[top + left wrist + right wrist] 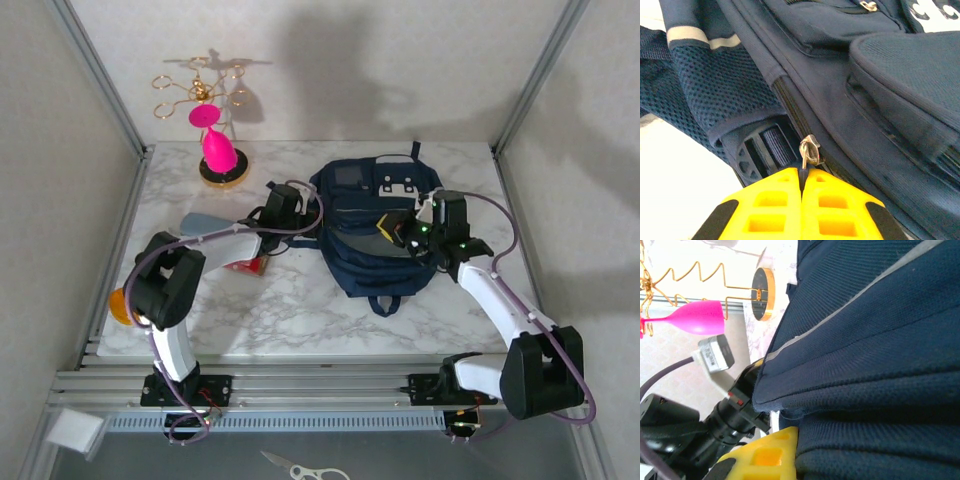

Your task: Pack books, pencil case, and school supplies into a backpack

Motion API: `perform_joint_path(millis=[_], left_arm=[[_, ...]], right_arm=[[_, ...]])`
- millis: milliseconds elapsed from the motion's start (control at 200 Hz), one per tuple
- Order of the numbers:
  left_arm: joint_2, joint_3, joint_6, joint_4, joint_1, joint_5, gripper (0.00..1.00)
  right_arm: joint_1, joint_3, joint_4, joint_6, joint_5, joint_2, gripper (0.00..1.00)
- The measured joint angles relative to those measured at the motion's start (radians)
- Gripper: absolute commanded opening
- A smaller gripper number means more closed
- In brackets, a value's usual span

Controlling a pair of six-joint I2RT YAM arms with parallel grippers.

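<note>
My left gripper will stay beside the strap buckle and open next to release the metal zipper pull [809,149].
The navy backpack [372,232] lies flat in the middle of the marble table. My left gripper [287,206] is at its left side and is shut on the metal zipper pull [809,149]; in the left wrist view the yellow gripper [803,176] pinches it. My right gripper [407,233] sits on the backpack's front, shut on a fold of backpack fabric [865,405] that hides one finger. The grey-blue pencil case [203,222] lies left of the backpack, partly under the left arm. The red box [248,266] and orange piece [119,306] lie further left. The books are out of view.
A gold wire stand with a pink glass [215,145] is at the back left. Metal frame posts and walls close in the table on three sides. Scissors [292,465] lie below the table's front rail.
</note>
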Motion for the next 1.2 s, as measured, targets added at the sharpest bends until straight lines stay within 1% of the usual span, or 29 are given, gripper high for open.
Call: perform_joint_path(millis=[155, 295, 436, 476, 496, 516, 556, 606, 646, 671, 726, 821, 886, 951, 996, 1041, 1112, 1202], left_arm=[[0.023, 0.018, -0.001, 0.009, 0.013, 0.013, 0.0], [0.024, 0.019, 0.0, 0.008, 0.019, 0.01, 0.0], [0.074, 0.09, -0.008, -0.028, 0.039, 0.011, 0.0], [0.075, 0.091, -0.011, -0.028, 0.045, 0.018, 0.0], [0.074, 0.091, -0.016, -0.028, 0.047, 0.021, 0.05], [0.074, 0.09, -0.017, -0.027, 0.048, 0.024, 0.11], [0.072, 0.087, -0.023, -0.025, 0.05, 0.033, 0.17], [0.065, 0.077, -0.031, -0.025, 0.052, 0.042, 0.22], [0.05, 0.059, -0.039, -0.028, 0.06, 0.043, 0.29], [0.029, 0.039, -0.043, -0.032, 0.067, 0.044, 0.32], [-0.027, -0.016, -0.066, -0.039, 0.082, 0.043, 0.34], [-0.183, -0.134, -0.116, -0.059, 0.103, 0.041, 0.37], [-0.316, -0.204, -0.15, -0.08, 0.108, 0.03, 0.39], [-0.443, -0.249, -0.178, -0.116, 0.108, -0.004, 0.44], [-0.517, -0.271, -0.194, -0.142, 0.109, -0.031, 0.49], [-0.586, -0.292, -0.213, -0.165, 0.114, -0.06, 0.5], [-0.655, -0.319, -0.242, -0.201, 0.137, -0.094, 0.51], [-0.701, -0.359, -0.27, -0.242, 0.175, -0.137, 0.54]], right_arm=[[0.002, 0.006, 0.026, -0.01, -0.002, 0.013, 0.0], [0.024, 0.008, 0.029, -0.032, 0.012, 0.025, 0.0], [0.047, 0.014, 0.03, -0.045, 0.034, 0.04, 0.0], [0.052, 0.017, 0.032, -0.047, 0.038, 0.043, 0.06], [0.054, 0.018, 0.032, -0.049, 0.043, 0.044, 0.11], [0.056, 0.019, 0.032, -0.051, 0.047, 0.044, 0.15], [0.061, 0.023, 0.031, -0.056, 0.054, 0.044, 0.23], [0.069, 0.035, 0.012, -0.076, 0.062, 0.044, 0.27], [0.076, 0.051, -0.012, -0.097, 0.074, 0.044, 0.3], [0.084, 0.064, -0.034, -0.108, 0.085, 0.045, 0.32], [0.104, 0.093, -0.08, -0.141, 0.114, 0.044, 0.38], [0.163, 0.142, -0.187, -0.206, 0.189, 0.031, 0.48], [0.206, 0.159, -0.28, -0.242, 0.245, 0.0, 0.51], [0.246, 0.162, -0.36, -0.267, 0.29, -0.052, 0.54], [0.273, 0.166, -0.416, -0.285, 0.311, -0.093, 0.55], [0.299, 0.177, -0.461, -0.295, 0.33, -0.118, 0.56], [0.349, 0.198, -0.502, -0.311, 0.361, -0.127, 0.58], [0.418, 0.203, -0.492, -0.33, 0.377, -0.091, 0.6]])
